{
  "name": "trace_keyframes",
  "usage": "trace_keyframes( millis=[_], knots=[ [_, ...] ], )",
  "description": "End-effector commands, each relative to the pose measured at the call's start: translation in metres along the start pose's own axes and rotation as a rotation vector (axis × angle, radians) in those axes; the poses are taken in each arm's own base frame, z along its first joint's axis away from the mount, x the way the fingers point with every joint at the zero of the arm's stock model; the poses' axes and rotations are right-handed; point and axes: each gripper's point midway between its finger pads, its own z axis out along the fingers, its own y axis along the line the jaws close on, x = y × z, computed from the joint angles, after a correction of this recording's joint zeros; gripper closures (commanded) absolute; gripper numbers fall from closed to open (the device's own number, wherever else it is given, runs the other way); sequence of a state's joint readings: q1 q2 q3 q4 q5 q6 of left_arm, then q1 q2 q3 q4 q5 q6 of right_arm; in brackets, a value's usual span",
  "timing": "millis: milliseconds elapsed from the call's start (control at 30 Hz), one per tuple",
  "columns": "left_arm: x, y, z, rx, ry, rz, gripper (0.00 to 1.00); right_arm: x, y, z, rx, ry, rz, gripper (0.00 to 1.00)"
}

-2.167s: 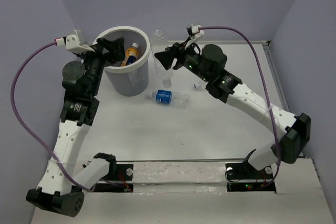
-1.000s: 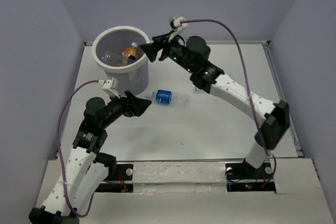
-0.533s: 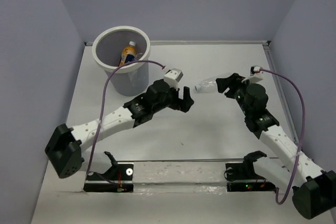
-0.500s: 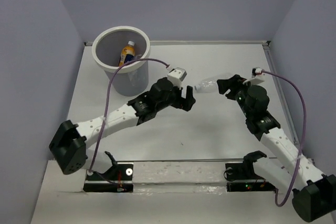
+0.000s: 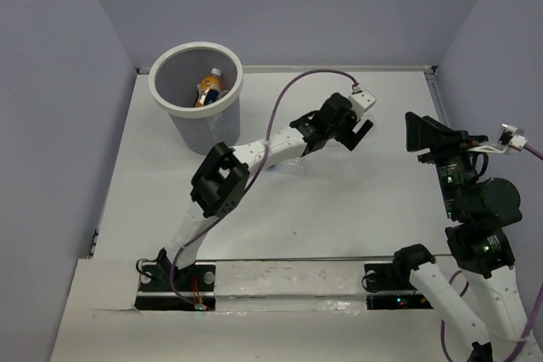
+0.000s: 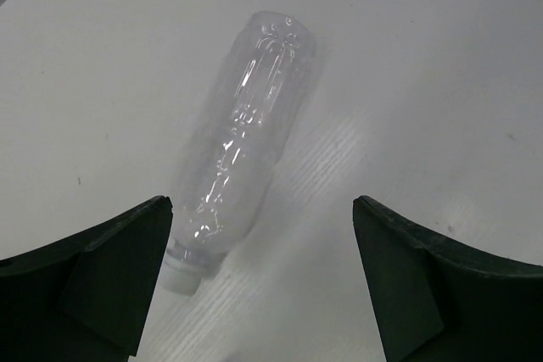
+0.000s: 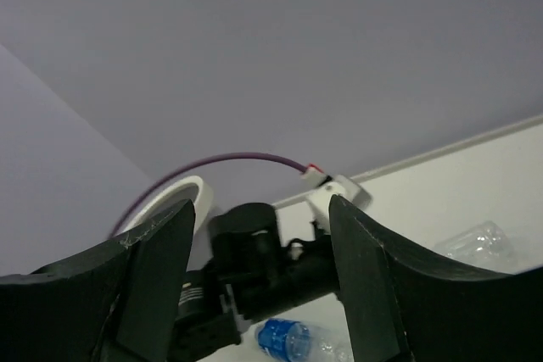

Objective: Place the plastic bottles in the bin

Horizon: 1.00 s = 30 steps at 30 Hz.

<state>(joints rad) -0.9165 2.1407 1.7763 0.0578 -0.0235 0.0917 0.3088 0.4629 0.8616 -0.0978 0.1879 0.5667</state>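
Note:
I will lower my left gripper next and move it gently from beside the clear bottle's cap onto the bottle's middle (image 6: 235,131), because that part of the bottle is below and ahead of its open fingers.
The grey bin (image 5: 200,121) with its white rim stands at the far left, and an orange bottle (image 5: 206,88) lies inside it. My left gripper (image 5: 360,135) is stretched out to the middle right of the table. In the left wrist view it (image 6: 261,203) hangs open above a clear bottle (image 6: 242,150) that lies flat, its cap beside the left finger. My right gripper (image 5: 413,133) is pulled back at the right, open (image 7: 259,203) and empty. The right wrist view looks past it to a blue-labelled bottle (image 7: 293,338), another clear bottle (image 7: 479,243) and the bin's rim (image 7: 180,195).
The left arm (image 5: 254,154) lies across the middle of the table, its purple cable (image 5: 297,91) arching above it. A raised strip (image 5: 339,67) runs along the table's far edge, with purple walls behind and at both sides.
My left arm has reached further right and away. My right arm has drawn back to the right edge, and the clear bottle it held is no longer in its jaws.

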Motion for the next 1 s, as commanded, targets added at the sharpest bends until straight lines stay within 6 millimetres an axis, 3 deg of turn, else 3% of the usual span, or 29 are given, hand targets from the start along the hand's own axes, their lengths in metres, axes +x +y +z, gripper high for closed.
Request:
trace_keyframes(
  millis=[0,67,133,167,200,267,333,433,500,600,700,800,833,867,933,967],
  knots=[
    [-0.021,0.000,0.024,0.009,0.024,0.092,0.01,-0.002,0.016,-0.006,-0.068,0.046,-0.035,0.30],
    [-0.023,0.004,0.042,-0.016,0.021,0.104,0.01,0.009,0.017,-0.005,-0.087,0.087,-0.041,0.30],
    [-0.003,0.007,0.060,-0.029,0.064,0.111,0.01,0.016,0.017,-0.006,-0.100,0.111,-0.039,0.30],
    [-0.011,0.008,0.063,-0.034,0.042,0.111,0.01,0.018,0.018,-0.008,-0.109,0.115,-0.035,0.30],
    [-0.008,0.008,0.068,-0.033,0.046,0.118,0.01,0.020,0.018,-0.009,-0.113,0.120,-0.032,0.30],
    [0.015,0.009,0.082,-0.032,0.086,0.126,0.01,0.024,0.022,-0.010,-0.139,0.141,-0.030,0.30],
    [0.018,0.009,0.087,-0.019,0.096,0.103,0.01,0.028,0.023,-0.011,-0.152,0.155,-0.032,0.30],
    [0.045,0.011,0.096,-0.033,0.142,0.084,0.01,0.030,0.024,-0.010,-0.159,0.159,-0.035,0.30],
    [0.049,0.013,0.098,-0.051,0.136,0.077,0.01,0.031,0.027,-0.009,-0.174,0.163,-0.023,0.30],
    [0.051,0.013,0.100,-0.062,0.128,0.063,0.15,0.034,0.039,-0.010,-0.240,0.185,-0.004,0.31],
    [0.036,0.012,0.094,-0.061,0.088,0.046,0.32,0.035,0.043,-0.011,-0.263,0.196,-0.005,0.31],
    [-0.004,0.009,0.073,-0.048,-0.009,0.017,0.38,0.031,0.040,-0.012,-0.246,0.177,-0.036,0.31],
    [-0.040,0.011,0.051,-0.047,-0.077,0.007,0.39,0.030,0.039,-0.013,-0.249,0.172,-0.065,0.32],
    [-0.035,0.012,0.043,-0.054,-0.067,0.003,0.39,0.028,0.040,-0.016,-0.258,0.173,-0.089,0.33],
    [-0.074,0.018,0.017,-0.073,-0.182,-0.021,0.39,0.020,0.047,-0.021,-0.290,0.167,-0.139,0.35],
    [-0.096,0.025,-0.013,-0.083,-0.230,-0.032,0.39,0.020,0.053,-0.025,-0.326,0.180,-0.173,0.36]
  ],
)
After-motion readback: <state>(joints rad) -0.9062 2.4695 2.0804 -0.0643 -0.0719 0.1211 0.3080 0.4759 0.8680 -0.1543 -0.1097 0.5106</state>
